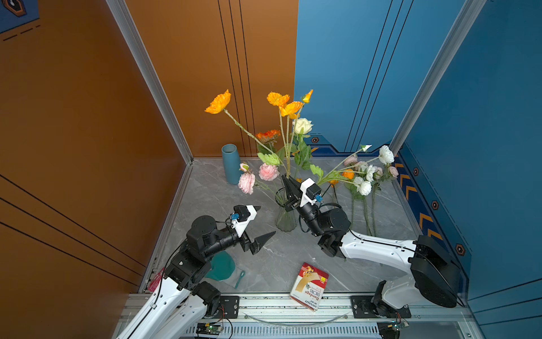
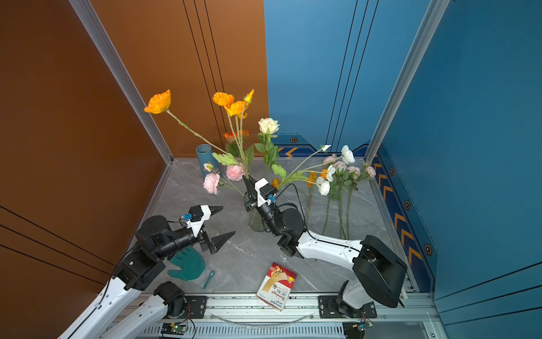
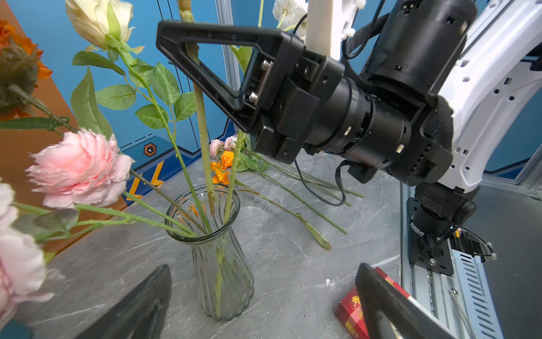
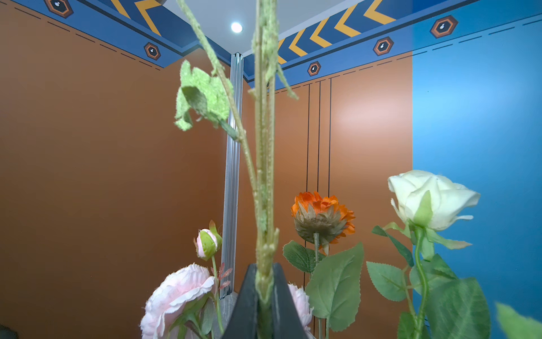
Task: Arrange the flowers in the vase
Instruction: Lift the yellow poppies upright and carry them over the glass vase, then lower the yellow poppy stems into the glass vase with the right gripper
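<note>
I should next use my right gripper to lower the fuzzy green stems deeper through the vase's opening below it and let go of them, since the ends of the stems are already inside.
A clear ribbed glass vase (image 1: 286,218) (image 2: 255,221) (image 3: 218,258) stands mid-table. It holds flowers: pink blooms (image 3: 79,168), a cream rose (image 4: 431,198) and an orange one (image 4: 322,212). My right gripper (image 1: 286,179) (image 2: 247,179) (image 4: 265,281) is shut on the fuzzy green stems (image 4: 264,176) of the tall orange-yellow flowers (image 1: 286,105), just above the vase mouth. In the left wrist view the stem ends reach into the vase. My left gripper (image 1: 267,220) (image 2: 228,220) (image 3: 264,273) hangs open and empty left of the vase. More white, pink and orange flowers (image 1: 363,182) (image 2: 337,176) lie on the table at right.
A blue cylinder (image 1: 231,164) (image 2: 205,158) stands at the back left corner. A teal glove (image 1: 221,267) (image 2: 187,264) lies under the left arm. A red bandage box (image 1: 309,286) (image 2: 277,286) (image 3: 350,312) rests at the front edge by the metal rail (image 1: 278,305).
</note>
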Controlling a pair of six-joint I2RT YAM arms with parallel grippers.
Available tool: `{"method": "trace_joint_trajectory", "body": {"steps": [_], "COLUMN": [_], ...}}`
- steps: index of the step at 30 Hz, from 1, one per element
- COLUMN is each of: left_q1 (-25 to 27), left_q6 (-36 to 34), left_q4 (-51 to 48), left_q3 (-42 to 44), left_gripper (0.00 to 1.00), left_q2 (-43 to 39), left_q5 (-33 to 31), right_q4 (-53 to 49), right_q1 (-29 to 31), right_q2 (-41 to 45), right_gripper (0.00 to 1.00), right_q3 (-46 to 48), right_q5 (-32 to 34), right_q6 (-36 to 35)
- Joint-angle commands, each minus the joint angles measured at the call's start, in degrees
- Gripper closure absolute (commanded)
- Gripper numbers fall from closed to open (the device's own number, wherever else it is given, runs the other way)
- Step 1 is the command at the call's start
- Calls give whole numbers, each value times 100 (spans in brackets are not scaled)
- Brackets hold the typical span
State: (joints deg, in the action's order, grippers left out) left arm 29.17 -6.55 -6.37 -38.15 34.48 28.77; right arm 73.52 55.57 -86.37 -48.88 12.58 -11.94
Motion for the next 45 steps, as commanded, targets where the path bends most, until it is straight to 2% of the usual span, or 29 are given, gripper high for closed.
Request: {"method": "trace_joint_trajectory", "body": {"steps": [1,16,23,31,35,38,45], "left_q1": [-93,-131,-131,-149,-150,-152,-171], "left_q6": [183,237,259,268,277,268,268], "left_q4": [276,279,309,321,326,325,335], "left_q3": [101,90,79,80,71,62,63], "left_gripper": [2,2,2,2,2,2,2], "left_q2": [35,66,113,146,194,210,247], "left_q5": [328,434,501,534,563,568,569], "right_q4": [755,774,781,778,774,778,778], "right_q1": [42,-125,-266,-260,-231,-235,-227], "right_q2": [-236,-989,-1057,-1039,-1005,-975,-869], "right_gripper": [100,100,100,93,81,76,75], "right_q3": [74,148,282,464,547,612,683], "right_q5": [235,348,369,183,171,148,16], "right_q6": [-505,-539,-157,-64,-54,-60,-59]}}
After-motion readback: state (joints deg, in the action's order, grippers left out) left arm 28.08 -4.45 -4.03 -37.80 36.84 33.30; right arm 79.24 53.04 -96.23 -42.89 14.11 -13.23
